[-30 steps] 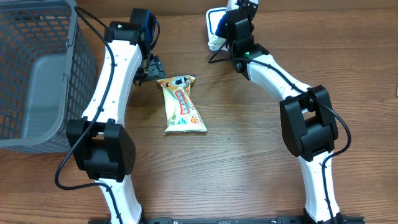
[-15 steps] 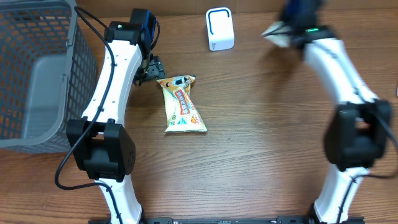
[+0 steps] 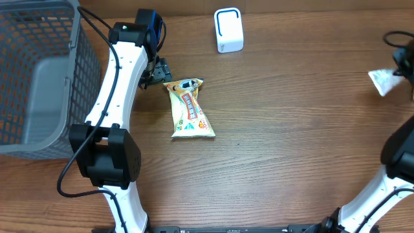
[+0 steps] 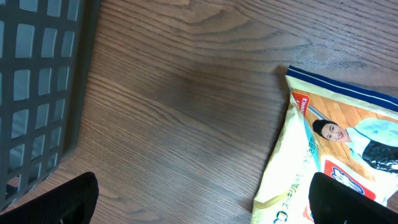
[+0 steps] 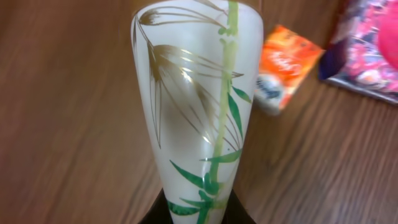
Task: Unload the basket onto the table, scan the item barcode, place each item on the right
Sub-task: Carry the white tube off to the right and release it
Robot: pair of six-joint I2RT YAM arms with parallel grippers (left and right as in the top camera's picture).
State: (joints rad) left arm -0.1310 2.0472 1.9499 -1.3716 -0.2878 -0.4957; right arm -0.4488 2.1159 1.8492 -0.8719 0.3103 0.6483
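Observation:
I will next move my right gripper to the right in the overhead view and lower it toward the bare wood there to let go of the white tube, because the tube is still hanging raised.
A white tube (image 5: 193, 93) printed with green and gold bamboo fills the right wrist view, and my right gripper (image 5: 202, 214) is shut on its lower end. From overhead that tube (image 3: 383, 81) hangs at the far right edge with the right gripper (image 3: 397, 75) behind it. The white, blue-ringed scanner (image 3: 228, 29) stands at the back centre, far from the tube. My left gripper (image 3: 157, 70) is open beside the top of a yellow snack bag (image 3: 188, 109). In the left wrist view its dark fingertips (image 4: 68, 199) stand wide apart, and the bag (image 4: 336, 155) lies by the right one.
A grey mesh basket (image 3: 39, 77) fills the far left. An orange packet (image 5: 283, 68) and a pink-and-purple package (image 5: 367, 43) lie on the wood beyond the held tube. The basket wall (image 4: 37, 93) shows left in the left wrist view.
My right arm has swung from the scanner to the table's far right edge, carrying the white tube. The left arm and the snack bag have not moved.

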